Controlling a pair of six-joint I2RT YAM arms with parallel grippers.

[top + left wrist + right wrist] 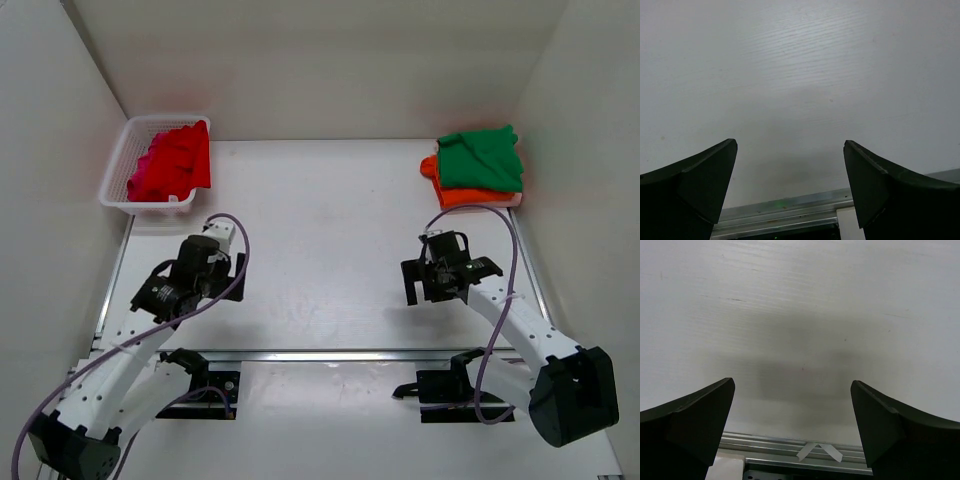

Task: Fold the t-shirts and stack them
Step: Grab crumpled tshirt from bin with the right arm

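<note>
My left gripper moves outward to the basket (120, 168) and down onto the red t-shirt's middle (174, 160) next, since the bright red t-shirt lies over the magenta pink one.
A bright red t-shirt (188, 158) and a magenta pink t-shirt (150, 178) lie crumpled in the white lattice basket (120, 168) at the back left. A folded green t-shirt (484, 157) lies on a folded orange t-shirt (470, 196) at the back right. My left gripper (200, 285) is open and empty above bare table at the near left; the left wrist view shows it (790, 143) holding nothing. My right gripper (437, 292) is open and empty above bare table at the near right, as the right wrist view shows (792, 382).
White walls close in the table (320, 220) on the left, back and right. A metal rail (330, 354) runs along the near edge and shows in both wrist views (785, 207) (790, 445), with a scrap of white tape (819, 450) on it.
</note>
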